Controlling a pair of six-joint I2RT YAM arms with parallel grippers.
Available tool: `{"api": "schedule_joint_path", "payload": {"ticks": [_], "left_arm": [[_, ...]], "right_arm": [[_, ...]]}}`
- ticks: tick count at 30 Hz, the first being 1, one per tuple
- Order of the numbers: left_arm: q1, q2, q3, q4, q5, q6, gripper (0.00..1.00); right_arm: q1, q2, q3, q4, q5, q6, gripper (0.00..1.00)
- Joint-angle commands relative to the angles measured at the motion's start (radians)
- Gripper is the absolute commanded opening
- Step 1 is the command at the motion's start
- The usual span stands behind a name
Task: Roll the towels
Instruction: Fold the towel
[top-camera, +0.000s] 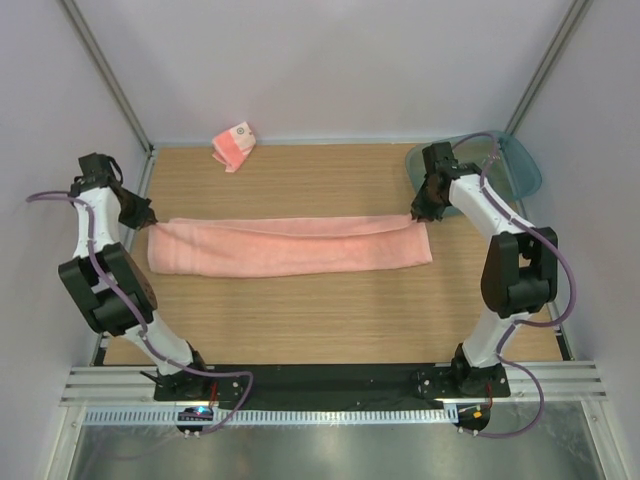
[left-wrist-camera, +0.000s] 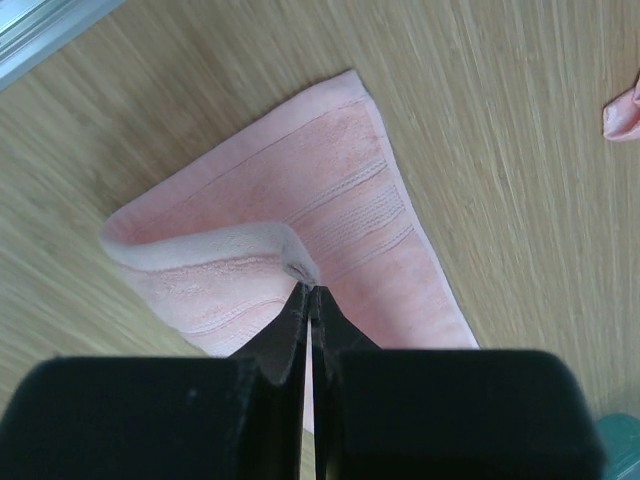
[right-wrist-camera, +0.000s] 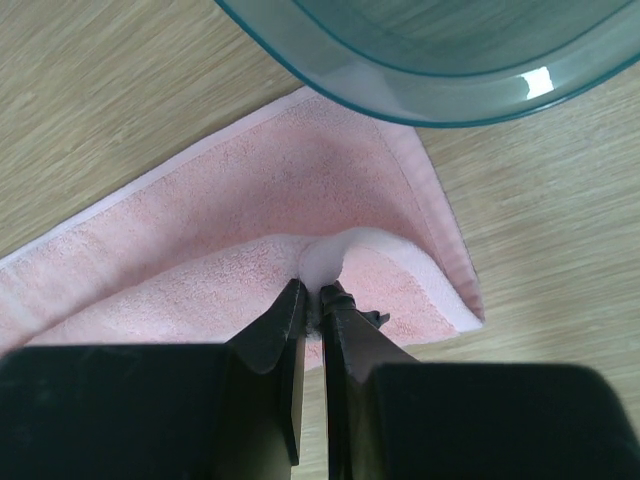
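Note:
I will next bring the loose edge of the towel's top layer outward with my right gripper to the towel's far edge beside the teal bowl, because a piece of the towel's bottom layer is uncovered there.
The large plain pink towel lies stretched in a long band across the table, folded lengthwise. My left gripper is shut on the folded edge at its left end; the fingertips pinch a small bunch of cloth. At the right end, my right gripper is shut on the folded edge, with a tuft of towel between its fingertips. The smaller striped towel lies crumpled at the table's far edge, apart from both grippers; a corner of it shows in the left wrist view.
A teal translucent bowl sits at the far right corner, just beyond the right gripper and close over the towel's end. The wooden table has metal frame posts at its far corners.

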Motion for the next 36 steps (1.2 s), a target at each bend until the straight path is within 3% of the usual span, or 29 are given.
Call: {"api": "schedule_joint_path", "payload": {"ticks": [1,17,20,21,23,24,25,27,31,36], "left_arm": [[-0.027,0.063,0.086,-0.021,-0.032,0.032,0.0],[-0.071,0.387,0.387,-0.162,-0.065,0.09,0.0],[-0.082,0.413,0.418,-0.17,-0.043,0.112,0.06],[-0.082,0.41,0.415,-0.161,-0.032,0.113,0.13],[-0.091,0.401,0.403,-0.137,0.0,0.115,0.22],[-0.097,0.389,0.403,-0.134,0.001,0.124,0.32],[-0.104,0.384,0.404,-0.135,-0.011,0.127,0.36],[-0.114,0.363,0.399,-0.135,-0.031,0.133,0.41],[-0.122,0.297,0.375,-0.152,-0.074,0.146,0.44],[-0.139,0.139,0.236,-0.158,-0.187,0.118,0.43]], "right_arm": [[-0.012,0.015,0.059,0.008,0.007,-0.022,0.01],[-0.037,0.165,0.164,0.008,-0.003,-0.007,0.02],[-0.037,0.187,0.201,-0.004,0.001,-0.004,0.21],[-0.035,0.184,0.211,-0.005,0.007,-0.001,0.39],[-0.034,0.163,0.216,-0.004,0.019,0.002,0.56],[-0.029,0.153,0.216,0.008,0.032,0.002,0.74],[-0.024,0.143,0.219,0.008,0.039,0.002,0.8],[-0.009,0.117,0.245,-0.016,0.073,-0.004,0.87],[0.023,0.048,0.245,-0.038,0.131,-0.028,0.88],[0.129,-0.107,0.041,0.114,0.11,-0.07,0.83]]}}
